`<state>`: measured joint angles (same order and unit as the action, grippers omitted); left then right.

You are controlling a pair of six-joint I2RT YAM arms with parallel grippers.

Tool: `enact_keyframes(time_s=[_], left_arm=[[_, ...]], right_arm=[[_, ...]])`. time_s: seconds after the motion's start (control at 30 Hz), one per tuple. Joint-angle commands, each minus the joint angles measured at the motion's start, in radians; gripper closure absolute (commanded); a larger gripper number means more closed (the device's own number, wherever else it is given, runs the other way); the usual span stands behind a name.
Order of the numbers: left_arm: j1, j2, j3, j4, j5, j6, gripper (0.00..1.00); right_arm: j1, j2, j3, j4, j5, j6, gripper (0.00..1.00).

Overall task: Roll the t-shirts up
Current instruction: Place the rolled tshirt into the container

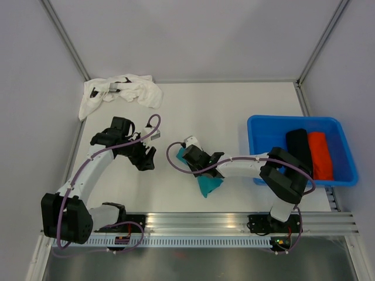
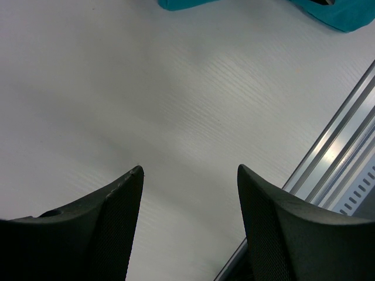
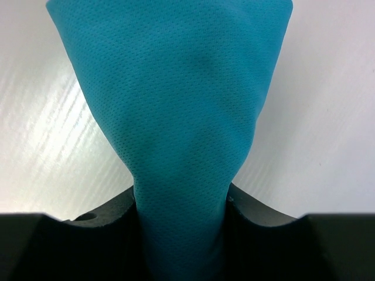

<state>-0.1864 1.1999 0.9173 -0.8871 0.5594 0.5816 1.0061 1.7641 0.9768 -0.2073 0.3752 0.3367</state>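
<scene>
The bin's bare bottom lies to the right of my right gripper in the top view, so the gripper will go that way and let go of the teal t-shirt (image 1: 208,185) there.
The teal t-shirt (image 1: 208,185) is bunched up at the middle of the table. My right gripper (image 1: 197,160) is shut on a gathered fold of it. In the right wrist view the teal cloth (image 3: 176,88) fans out from between the jaws of the right gripper (image 3: 181,202). My left gripper (image 1: 146,159) is open and empty, left of the teal shirt and apart from it. The left wrist view shows the left gripper (image 2: 190,172) over bare table, with teal cloth (image 2: 345,14) at the top edge. The white t-shirt (image 1: 124,91) lies crumpled at the back left corner.
A blue bin (image 1: 258,132) stands at the right and holds a black roll (image 1: 299,146) and a red roll (image 1: 320,155). An aluminium rail (image 1: 234,222) runs along the near edge and also shows in the left wrist view (image 2: 340,158).
</scene>
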Motion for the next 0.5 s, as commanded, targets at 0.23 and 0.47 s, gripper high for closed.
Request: enact_keyframes(time_s=[0.23,0.47], left_arm=[[0.004,-0.030,0.009,0.013,0.034,-0.006,0.29],[0.004,-0.031,0.006,0.013,0.034,-0.002,0.30]], right_arm=[[-0.038,-0.149,-0.084,-0.133,-0.067,-0.025,0.86],[-0.133,-0.239,-0.109,-0.130,-0.117,-0.047,1.00]])
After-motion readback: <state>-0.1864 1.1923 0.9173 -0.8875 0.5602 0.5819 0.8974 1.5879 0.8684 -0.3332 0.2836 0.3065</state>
